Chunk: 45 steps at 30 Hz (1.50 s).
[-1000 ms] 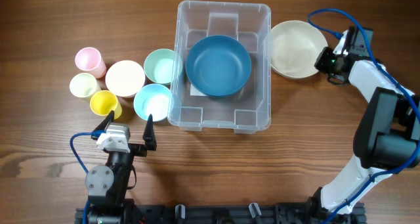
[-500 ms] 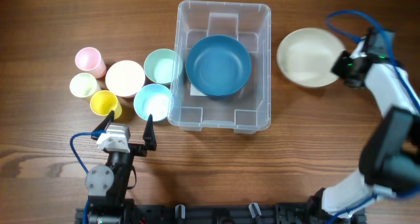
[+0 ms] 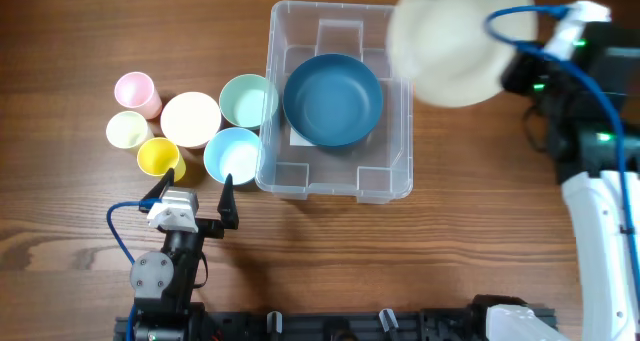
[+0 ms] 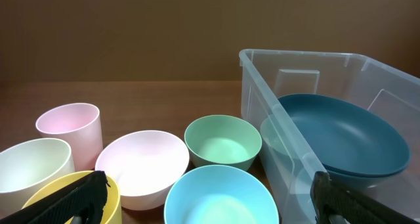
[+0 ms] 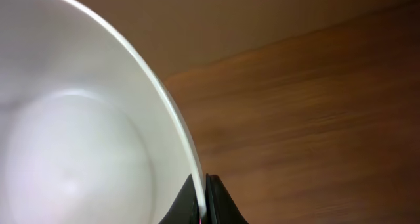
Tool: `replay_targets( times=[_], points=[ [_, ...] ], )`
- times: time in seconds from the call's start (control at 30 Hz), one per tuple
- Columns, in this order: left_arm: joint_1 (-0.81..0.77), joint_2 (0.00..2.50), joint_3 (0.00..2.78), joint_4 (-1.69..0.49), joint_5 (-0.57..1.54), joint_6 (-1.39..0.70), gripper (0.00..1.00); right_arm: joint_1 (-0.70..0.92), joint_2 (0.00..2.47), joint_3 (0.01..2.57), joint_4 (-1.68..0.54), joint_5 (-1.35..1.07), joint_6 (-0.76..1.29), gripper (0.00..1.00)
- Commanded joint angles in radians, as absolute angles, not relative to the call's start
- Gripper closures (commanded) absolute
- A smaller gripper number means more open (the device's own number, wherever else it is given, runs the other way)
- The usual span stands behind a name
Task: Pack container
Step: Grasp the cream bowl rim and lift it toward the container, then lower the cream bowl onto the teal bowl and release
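Observation:
I next need to move my right gripper to its left in the overhead view, lower the cream bowl (image 3: 455, 46) into the dark blue bowl (image 3: 333, 99) below and release, since that's empty.
The clear plastic container (image 3: 300, 171) sits mid-table with a dark blue bowl (image 3: 333, 99) inside; both also show in the left wrist view, the container (image 4: 262, 86) and the blue bowl (image 4: 341, 135). My right gripper (image 3: 516, 73) is shut on the rim of a cream bowl (image 3: 455, 46), held high above the container's right back corner. In the right wrist view its fingers (image 5: 201, 199) pinch the bowl's rim (image 5: 79, 138). My left gripper (image 3: 190, 193) is open and empty near the front left, in front of the light blue bowl (image 3: 232, 154).
Left of the container stand a mint bowl (image 3: 246, 100), a pale pink bowl (image 3: 190, 118), a pink cup (image 3: 136, 91), a cream cup (image 3: 127, 130) and a yellow cup (image 3: 158, 157). Bare wood lies right of the container.
My right gripper has lifted the cream bowl off the table and carried it up and left, over the container's right back corner. The left arm has not moved.

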State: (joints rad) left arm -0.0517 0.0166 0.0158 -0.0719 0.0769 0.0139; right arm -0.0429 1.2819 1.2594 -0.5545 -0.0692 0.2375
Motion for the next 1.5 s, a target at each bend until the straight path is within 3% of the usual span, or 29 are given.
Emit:
replay_targets(
  times=[0.0,0.43,0.67,0.7,0.77,0.83,1.07,1.47],
  points=[
    [-0.054,0.016,0.006,-0.07,0.078,0.022,0.0,0.078,1.332,1.266,-0.562,-0.077,0.236,0.96],
    [-0.054,0.016,0.006,-0.07,0.078,0.022,0.0,0.279,1.594,1.266,-0.482,-0.08,0.212,0.96],
    [-0.054,0.016,0.006,-0.07,0.078,0.022,0.0,0.341,1.618,1.266,-0.449,-0.078,0.209,0.96],
    [-0.054,0.016,0.006,-0.07,0.078,0.022,0.0,0.346,1.618,1.266,-0.448,-0.078,0.209,0.92],
    [-0.054,0.016,0.006,-0.07,0.078,0.022,0.0,0.35,1.618,1.266,-0.445,-0.078,0.208,0.48],
    [-0.054,0.016,0.006,-0.07,0.078,0.022,0.0,0.35,1.618,1.266,-0.442,-0.079,0.198,0.42],
    [-0.054,0.016,0.006,-0.07,0.078,0.022,0.0,0.35,1.604,1.266,-0.442,-0.08,0.167,0.42],
    [-0.054,0.016,0.006,-0.07,0.078,0.022,0.0,0.353,1.603,1.266,-0.518,-0.196,0.047,0.55]
  ],
)
